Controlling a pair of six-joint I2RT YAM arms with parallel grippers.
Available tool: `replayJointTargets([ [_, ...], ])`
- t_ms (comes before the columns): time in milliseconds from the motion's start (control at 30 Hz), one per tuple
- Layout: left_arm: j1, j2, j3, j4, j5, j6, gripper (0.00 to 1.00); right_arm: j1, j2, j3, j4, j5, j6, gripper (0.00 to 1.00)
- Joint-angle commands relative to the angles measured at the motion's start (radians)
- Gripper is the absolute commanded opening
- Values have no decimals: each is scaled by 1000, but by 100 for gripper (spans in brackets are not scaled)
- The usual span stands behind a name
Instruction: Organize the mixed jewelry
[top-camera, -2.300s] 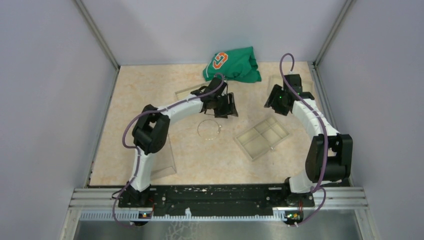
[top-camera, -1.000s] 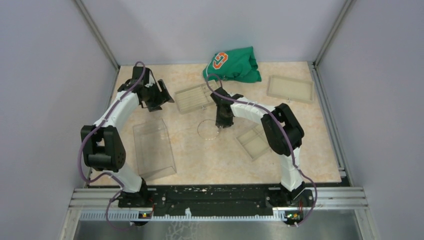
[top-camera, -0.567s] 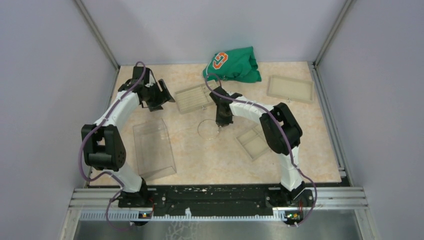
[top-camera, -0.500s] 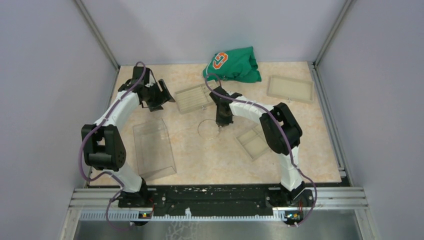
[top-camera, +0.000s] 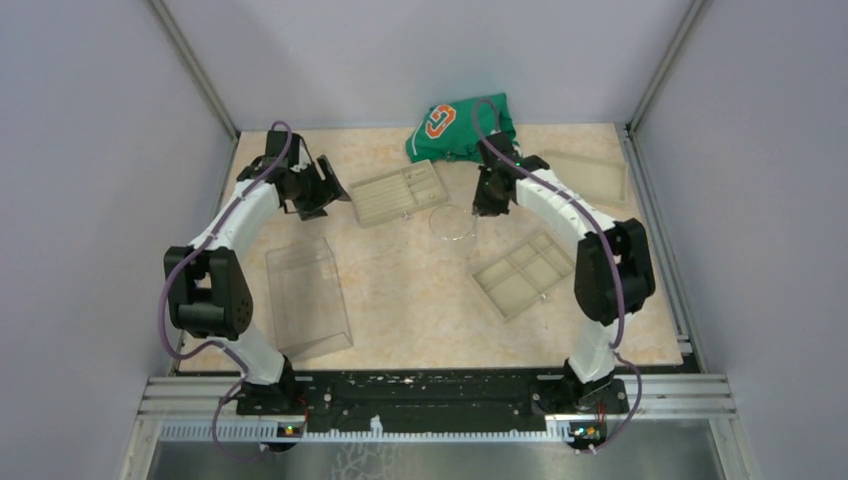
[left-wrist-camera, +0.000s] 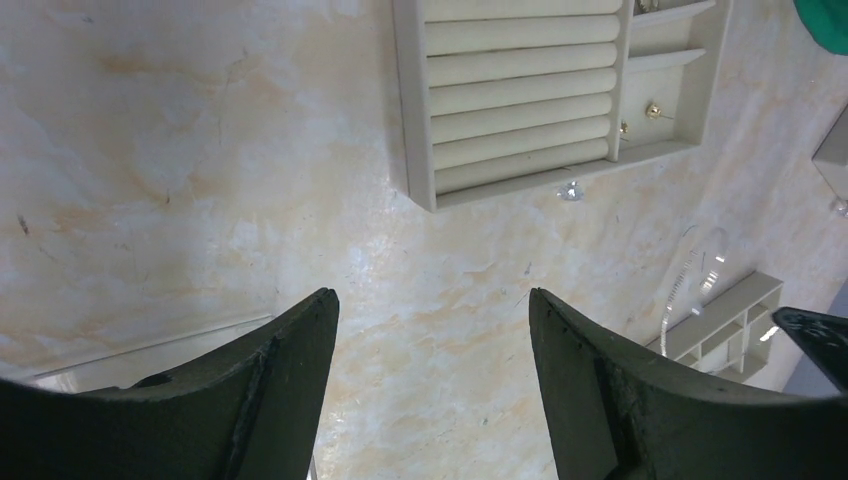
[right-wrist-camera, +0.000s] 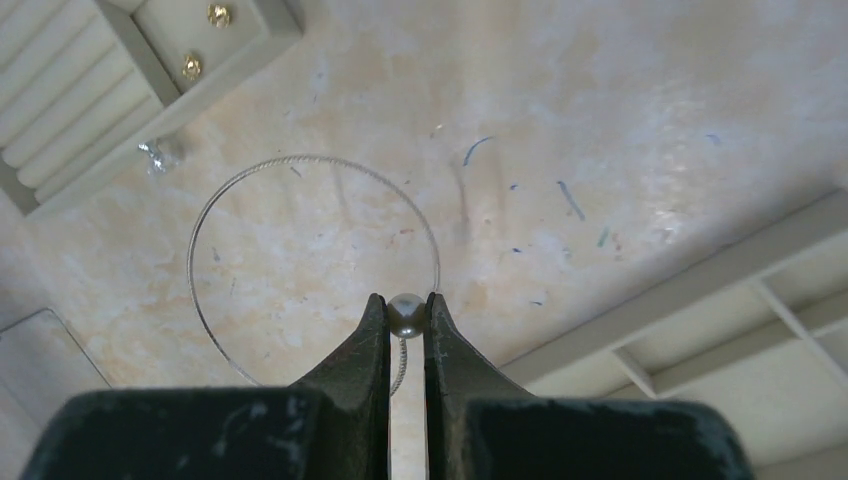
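Note:
The undivided beige tray (top-camera: 582, 173) lies outward of my right gripper and to its right in the top view, so I will carry the wide hoop over, lower and release.
A thin silvery wire hoop (right-wrist-camera: 300, 158) with a pearl bead hangs from my right gripper (right-wrist-camera: 406, 312), which is shut on the bead. From above, the hoop (top-camera: 452, 222) sits between the ring tray (top-camera: 400, 193) and the compartment tray (top-camera: 525, 272), with the right gripper (top-camera: 480, 208) at its right edge. A small clear knob sticks out from the ring tray's front edge, also visible from the left wrist. My left gripper (left-wrist-camera: 432, 300) is open and empty at the back left (top-camera: 330, 192).
Small gold studs (right-wrist-camera: 190, 67) sit in the ring tray's side compartments. A clear plastic box (top-camera: 308, 295) lies front left. A green cloth (top-camera: 465, 128) is at the back wall. Another beige tray (top-camera: 590, 178) sits back right, partly behind the right arm.
My right gripper closed on the hoop's pearl and carried the hoop from mid-table toward the back right. The left arm has stayed still since a second ago.

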Motion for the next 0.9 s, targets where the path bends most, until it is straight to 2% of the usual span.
replayJointTargets([
  [0, 6, 12, 40, 25, 17, -19, 76, -77, -105, 41, -45, -6, -53, 0],
  [167, 7, 15, 49, 28, 17, -20, 76, -195, -172, 52, -62, 7, -76, 0],
  [400, 5, 14, 50, 31, 21, -25, 76, -353, -181, 65, -58, 42, -110, 0],
  [600, 5, 5, 45, 30, 26, -28, 76, -452, -136, 93, -24, 55, -125, 0],
  [867, 5, -24, 22, 27, 25, -31, 77, -547, 10, 203, -8, 81, -139, 0],
])
